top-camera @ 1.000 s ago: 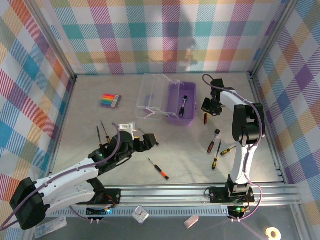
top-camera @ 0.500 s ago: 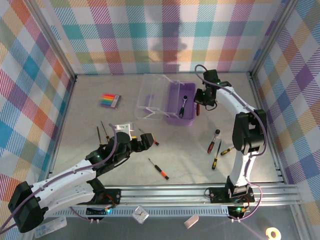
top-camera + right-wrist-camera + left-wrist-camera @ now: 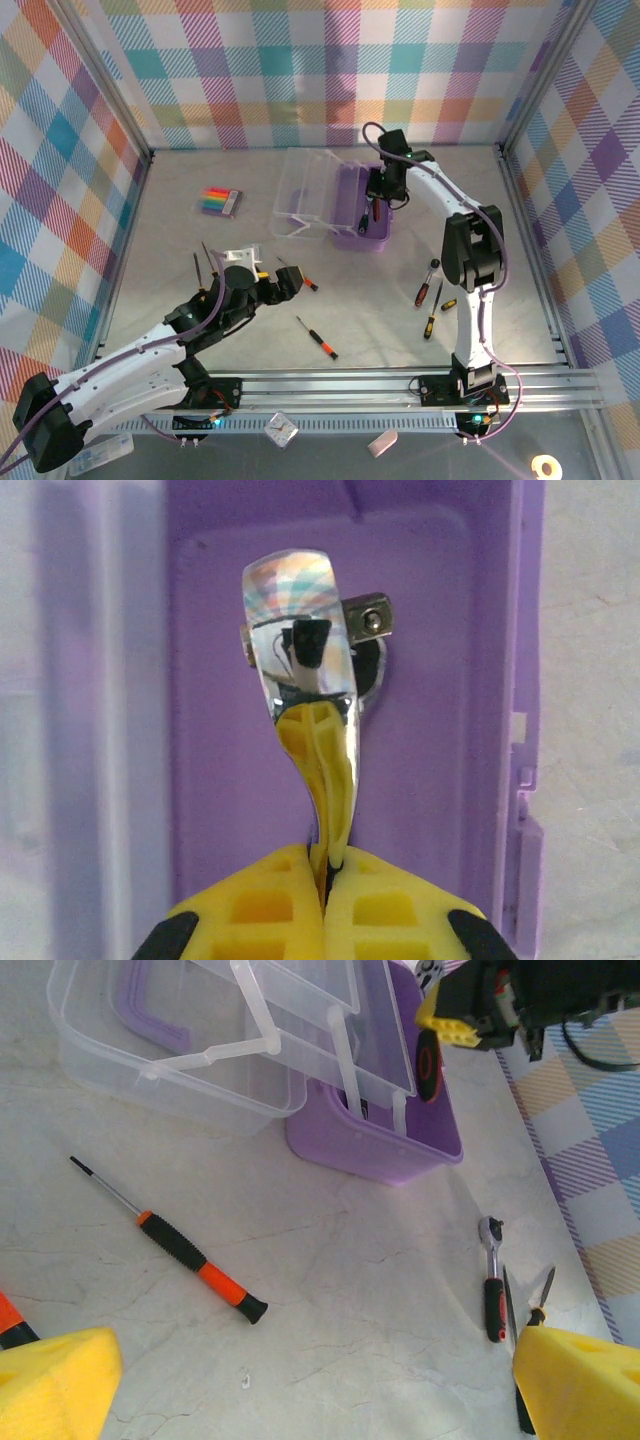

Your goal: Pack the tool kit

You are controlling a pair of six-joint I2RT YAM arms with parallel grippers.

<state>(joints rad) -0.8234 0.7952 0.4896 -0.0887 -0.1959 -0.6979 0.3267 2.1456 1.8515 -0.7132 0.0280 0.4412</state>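
The chrome ratchet wrench [image 3: 298, 620] still hangs above the bottom of the purple box. I will lower my right gripper down into the open hollow of the box and let go of the wrench.
The purple box [image 3: 352, 238] stands at mid-table with its clear lid [image 3: 305, 190] folded open to the left. My right gripper [image 3: 378, 198] hangs over the box's open well, shut on a chrome ratchet wrench [image 3: 298, 620]. The wrench's head points to the back over the purple box [image 3: 205, 780], and its black-red handle [image 3: 430, 1065] sticks out from the fingers toward the front. My left gripper [image 3: 290, 280] is well above the table, open, with bare tabletop between its yellow pads [image 3: 50, 1380]. A black-orange screwdriver [image 3: 175, 1250] lies just ahead of it, also seen as the black-orange screwdriver [image 3: 316, 337].
A second ratchet wrench [image 3: 428, 282] and two yellow-handled screwdrivers [image 3: 433, 322] lie right of centre. Two thin screwdrivers [image 3: 197, 272] lie beside the left arm. The rainbow-striped pack [image 3: 220, 201] sits at the back left. Checkered walls close in the table on three sides.
My right gripper has swung left from beside the box to above its well, carrying the ratchet wrench. The left arm has edged slightly left.
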